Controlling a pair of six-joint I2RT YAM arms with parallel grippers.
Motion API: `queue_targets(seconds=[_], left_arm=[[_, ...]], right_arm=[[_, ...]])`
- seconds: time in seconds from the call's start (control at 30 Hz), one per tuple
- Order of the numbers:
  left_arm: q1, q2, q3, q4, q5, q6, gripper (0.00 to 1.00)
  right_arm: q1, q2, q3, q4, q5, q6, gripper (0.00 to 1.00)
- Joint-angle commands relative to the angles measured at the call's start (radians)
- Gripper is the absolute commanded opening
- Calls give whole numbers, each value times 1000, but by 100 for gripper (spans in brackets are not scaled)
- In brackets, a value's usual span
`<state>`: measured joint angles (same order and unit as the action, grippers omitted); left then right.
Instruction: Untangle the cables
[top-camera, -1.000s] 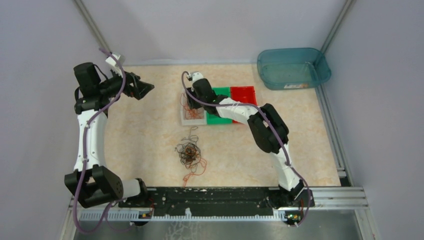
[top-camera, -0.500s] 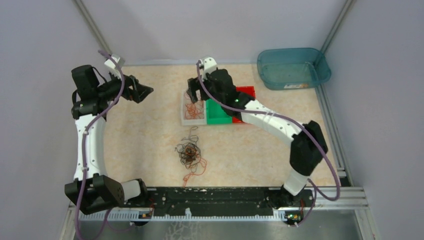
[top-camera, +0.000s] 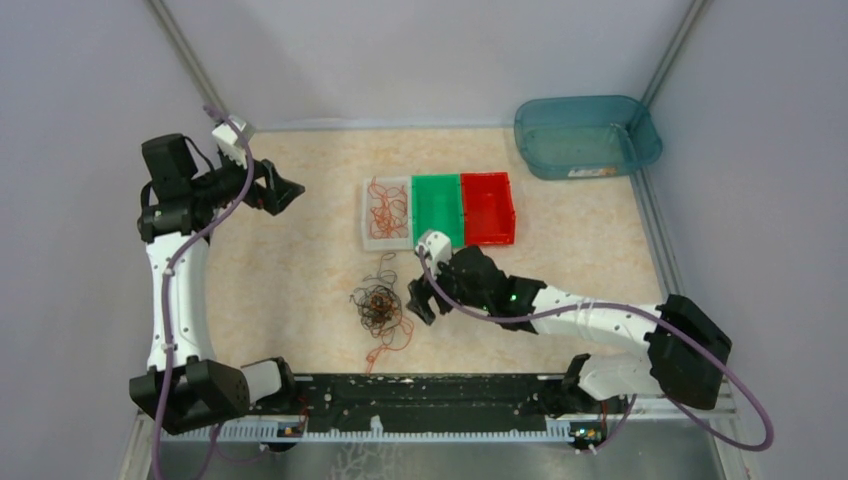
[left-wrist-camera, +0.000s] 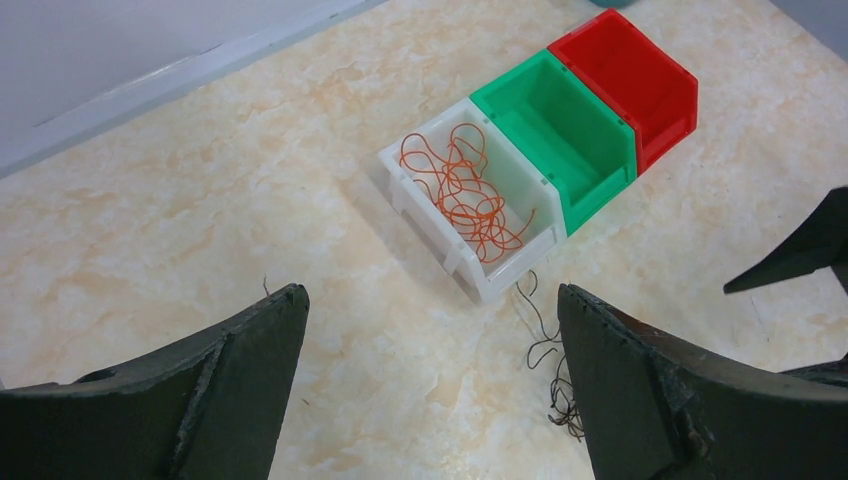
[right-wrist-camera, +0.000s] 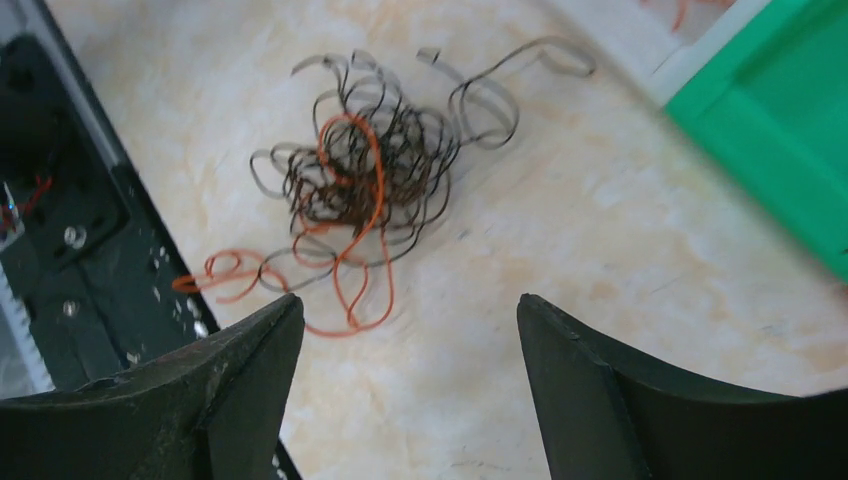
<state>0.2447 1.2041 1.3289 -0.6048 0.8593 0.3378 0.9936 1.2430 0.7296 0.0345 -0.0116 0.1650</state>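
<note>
I should move my right gripper down and back toward the near bar next, onto the orange-red loop (top-camera: 407, 336) (right-wrist-camera: 354, 320) that sticks out from the dark cables.
A tangle of dark and orange-red cables (top-camera: 380, 308) lies on the table in front of the bins; the right wrist view shows this clump (right-wrist-camera: 365, 170) with an orange loop trailing toward the near rail. More orange cables (top-camera: 387, 208) lie loose in the white bin (top-camera: 385, 243); the left wrist view shows those strands (left-wrist-camera: 465, 195) too. My right gripper (top-camera: 418, 300) hovers low just right of the tangle, open and empty (right-wrist-camera: 410, 305). My left gripper (top-camera: 290, 188) is raised at the far left, wide open with nothing in it (left-wrist-camera: 430, 295).
A green bin (top-camera: 437, 215) and a red bin (top-camera: 488, 208) stand right of the white one. A blue tub (top-camera: 585, 135) sits at the back right. The black base rail (top-camera: 420, 392) runs along the near edge, close to the orange loop.
My right arm left the white bin, opened, and swung back toward the near side, beside the tangle. Orange cables stay in the white bin. The left arm barely shifted.
</note>
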Motion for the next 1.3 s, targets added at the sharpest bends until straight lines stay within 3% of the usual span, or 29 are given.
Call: queue_targets(seconds=[0.0,0.43,0.53,0.6,0.67,0.7,1.0,1.27], left_arm=[[7,-30,6,-48,27,38,100],[7,-53,-11,-66,59,73,100],[8,-53,-7,-70,60,75,100],[7,-53,-8,-75,65,80,100],[7,-54,-7,-77,72,84,100],[7,-54,-8,-79,77,85,100],[5,-63,-37,-137,227,136,100],[1,-129,-90,-255,398,262,100]], right_arm=[[61,-17,-111,167,-104,31,78],[109,243,-102,345,-101,65,59],[110,267,-100,373,-100,69,43],[109,263,-99,376,-93,71,27],[109,251,-84,350,-97,61,3],[109,241,-72,314,-98,53,0],[109,-65,-57,105,-104,57,0],[110,-221,100,-10,-138,22,0]])
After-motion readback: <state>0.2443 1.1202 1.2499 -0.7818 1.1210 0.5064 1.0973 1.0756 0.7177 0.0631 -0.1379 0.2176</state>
